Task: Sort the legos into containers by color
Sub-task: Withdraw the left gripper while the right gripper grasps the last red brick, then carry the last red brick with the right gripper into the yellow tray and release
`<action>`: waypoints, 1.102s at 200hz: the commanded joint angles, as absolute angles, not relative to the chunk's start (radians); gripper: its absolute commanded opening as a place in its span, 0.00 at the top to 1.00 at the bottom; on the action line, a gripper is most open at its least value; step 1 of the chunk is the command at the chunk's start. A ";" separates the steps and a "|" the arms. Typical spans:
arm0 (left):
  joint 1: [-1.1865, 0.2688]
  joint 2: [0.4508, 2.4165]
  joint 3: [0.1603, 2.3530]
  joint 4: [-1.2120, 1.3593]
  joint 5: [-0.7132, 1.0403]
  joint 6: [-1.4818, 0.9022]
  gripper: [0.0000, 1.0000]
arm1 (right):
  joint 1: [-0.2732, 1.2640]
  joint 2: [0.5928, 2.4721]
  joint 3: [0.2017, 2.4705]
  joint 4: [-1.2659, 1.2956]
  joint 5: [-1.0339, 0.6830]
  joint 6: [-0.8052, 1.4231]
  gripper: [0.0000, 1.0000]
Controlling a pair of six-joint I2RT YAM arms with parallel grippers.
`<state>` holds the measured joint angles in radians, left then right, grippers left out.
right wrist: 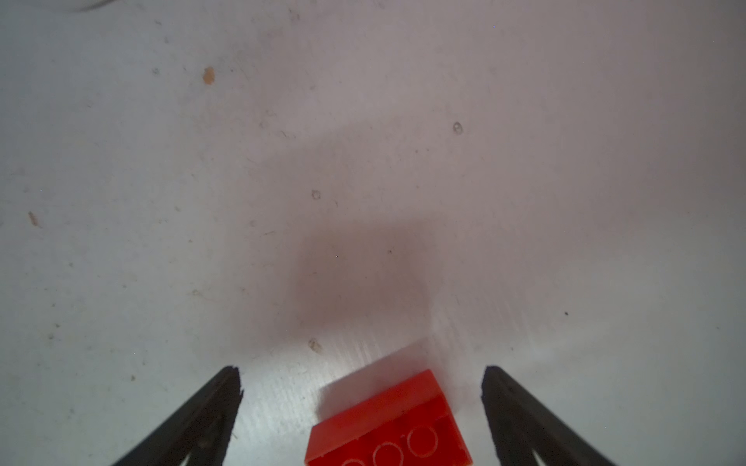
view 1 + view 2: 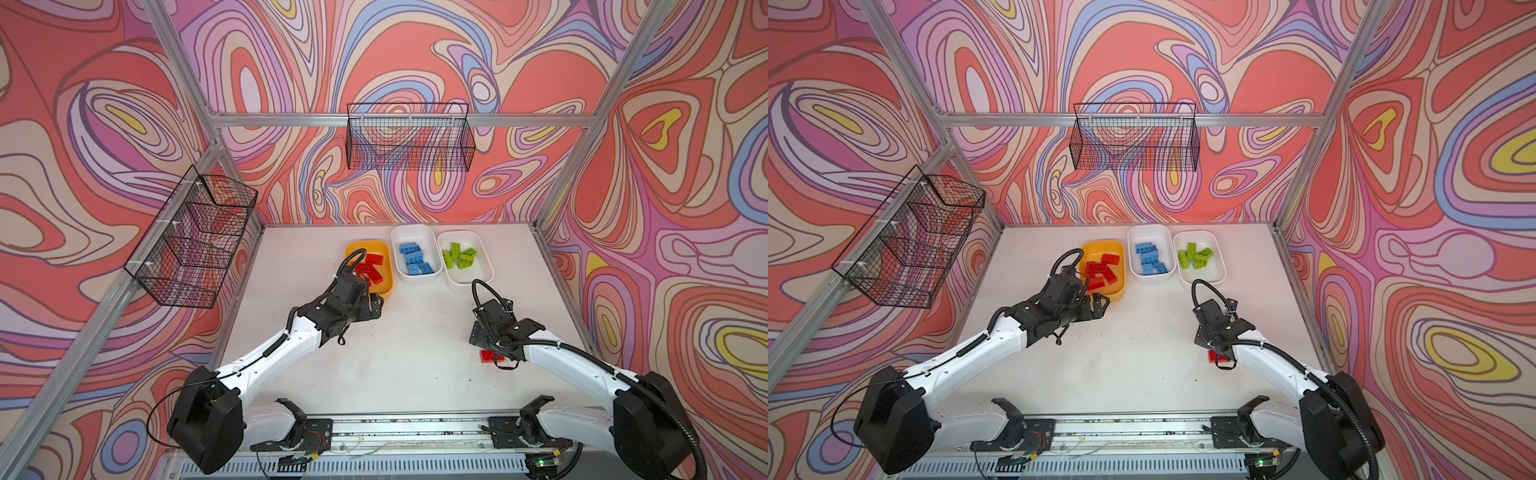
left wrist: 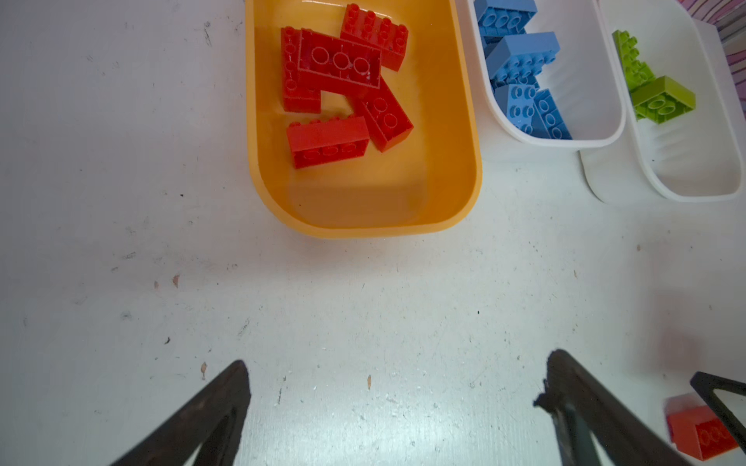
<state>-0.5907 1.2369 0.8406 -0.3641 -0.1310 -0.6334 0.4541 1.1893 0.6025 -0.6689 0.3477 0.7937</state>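
The loose red lego point(image 2: 487, 357) point(image 1: 390, 435) is nearer my base than the fingers are. My right gripper should next go down and move back over it to close on its ends.
Several red legos point(image 2: 371, 266) lie in the yellow-orange container point(image 2: 385, 287). Blue legos point(image 2: 415, 259) fill the middle white container point(image 2: 419, 279), and lime green legos point(image 2: 459, 255) sit in the right white container point(image 2: 474, 272). One red lego point(image 2: 489, 356) point(image 1: 387, 423) lies loose on the table at the right. My right gripper point(image 1: 361, 369) hangs open just above it, fingers on either side and not touching it. My left gripper point(image 2: 376, 306) point(image 3: 399, 359) is open and empty over bare table, just in front of the yellow-orange container point(image 3: 363, 230).
Two black wire baskets hang on the walls, one at the left point(image 2: 191, 241) and one at the back point(image 2: 409, 137). The containers stand in a row at the table's far edge. Aluminium frame posts point(image 2: 557, 199) mark the table's sides.
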 commanded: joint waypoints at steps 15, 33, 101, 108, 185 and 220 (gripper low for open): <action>-0.609 1.145 0.759 -0.349 -0.121 -0.681 0.00 | 0.446 1.168 0.591 -0.679 0.368 0.864 0.02; -0.609 1.114 0.724 -0.335 -0.120 -0.679 0.00 | 0.448 1.172 0.590 -0.664 0.342 0.839 0.02; -0.609 0.988 0.688 -0.388 -0.155 -0.664 0.00 | 0.448 1.216 0.595 -0.654 0.292 0.806 0.02; -0.609 0.977 0.684 -0.393 -0.155 -0.665 0.00 | 0.446 1.223 0.595 -0.647 0.273 0.800 0.02; -0.609 0.873 0.669 -0.467 -0.170 -0.675 0.00 | 0.462 1.163 0.508 -0.574 0.104 0.834 0.03; -0.609 0.831 0.662 -0.488 -0.183 -0.675 0.00 | 0.521 1.118 0.500 -0.595 0.112 0.873 0.04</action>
